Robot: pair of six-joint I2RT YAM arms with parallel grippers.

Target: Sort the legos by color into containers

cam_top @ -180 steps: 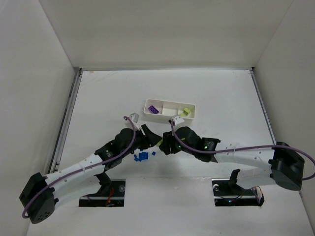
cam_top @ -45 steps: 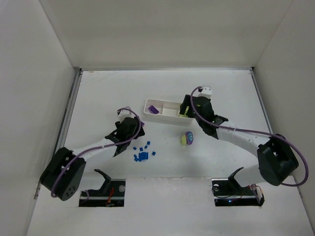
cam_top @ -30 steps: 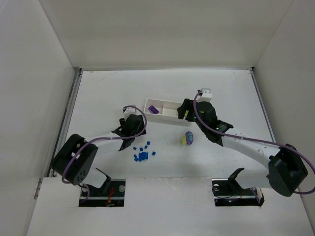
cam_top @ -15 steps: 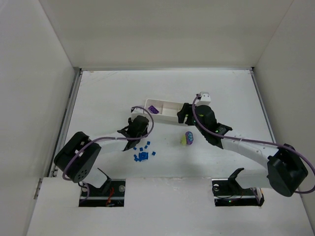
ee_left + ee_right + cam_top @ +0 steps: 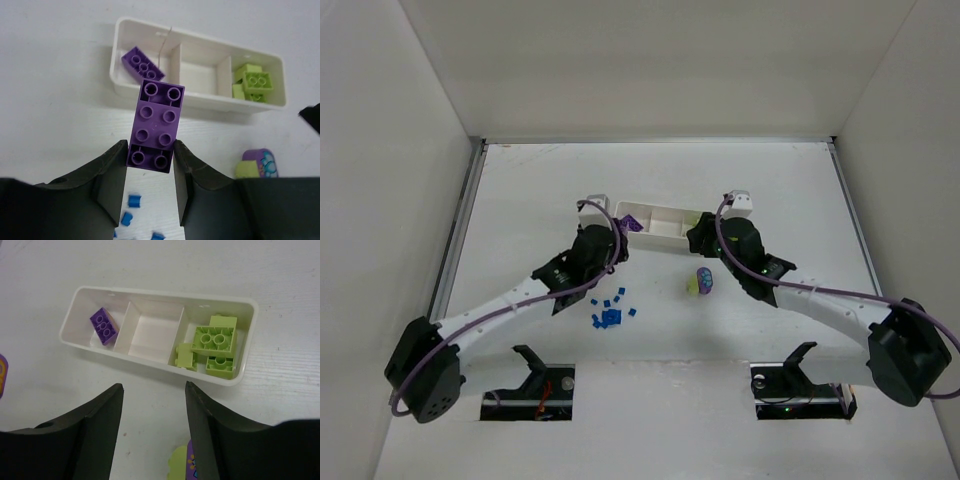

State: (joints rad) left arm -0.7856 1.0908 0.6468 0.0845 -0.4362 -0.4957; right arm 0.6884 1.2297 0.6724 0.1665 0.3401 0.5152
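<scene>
My left gripper moves outward and down over the tray's section holding a purple brick (image 5: 637, 212) (image 5: 159, 62) next and releases this matching one. That section lies outward and below.
My left gripper (image 5: 150, 155) is shut on a purple brick (image 5: 156, 122) and holds it just short of the white tray (image 5: 200, 102), near its left end. The tray's left compartment holds one purple brick (image 5: 142, 65), the middle one is bare, and the right one holds yellow-green bricks (image 5: 253, 82). My right gripper (image 5: 154, 390) is open and empty, hovering in front of the tray (image 5: 165, 367), whose yellow-green bricks (image 5: 216, 342) and purple brick (image 5: 104, 326) show there. Several tiny dark blue bricks (image 5: 610, 312) lie on the table below my left gripper (image 5: 620, 232).
A purple and yellow-green rounded piece (image 5: 700, 282) lies on the table in front of the tray's right end; it also shows in the left wrist view (image 5: 257, 164) and at the bottom of the right wrist view (image 5: 187, 462). White walls enclose the table.
My left gripper has carried the purple brick up towards the tray's left end. My right gripper has drawn back from the tray's right compartment, leaving yellow-green bricks there.
</scene>
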